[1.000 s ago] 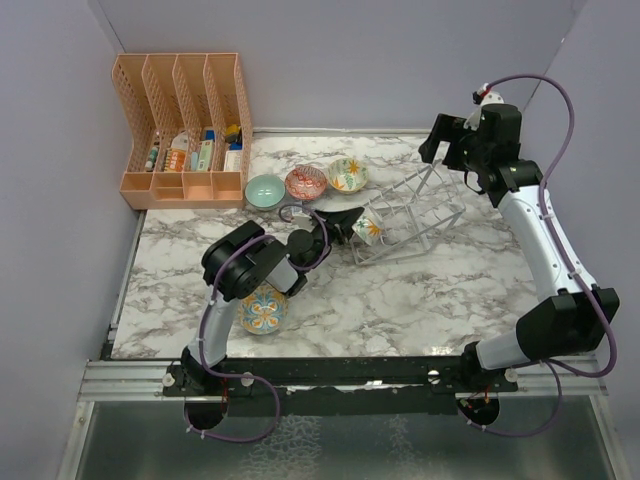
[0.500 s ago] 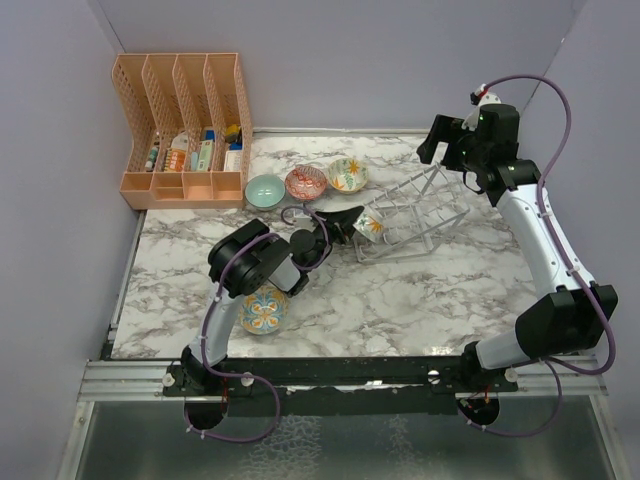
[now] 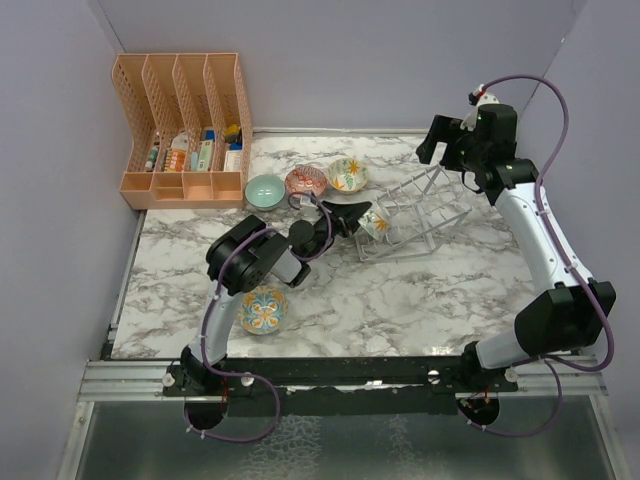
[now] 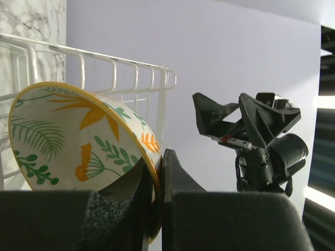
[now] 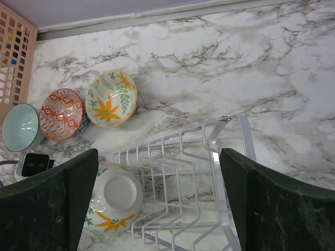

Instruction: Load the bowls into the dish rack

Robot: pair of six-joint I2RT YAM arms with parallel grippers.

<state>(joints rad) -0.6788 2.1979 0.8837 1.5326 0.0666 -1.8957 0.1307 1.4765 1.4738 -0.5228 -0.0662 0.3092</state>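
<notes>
The floral bowl is already on edge. My left gripper will next lower it down between the end wires of the dish rack and release the bowl's rim.
My left gripper is shut on the rim of a yellow-and-green floral bowl, held on edge at the left end of the white wire dish rack. In the left wrist view the fingers pinch the bowl wall, with the rack wires right behind it. My right gripper hovers open above the rack's far side; its view looks down on the rack and the bowl's foot. Three bowls stand at the back: teal, red-patterned, floral. Another floral bowl lies near the front left.
An orange slotted organizer with small items stands in the back left corner. Grey walls close the left, back and right sides. The left arm's elbow hangs just above the front-left bowl.
My left gripper has carried the bowl a little right and back, up against the rack's left end. The rack has shifted slightly. The right arm has barely moved.
</notes>
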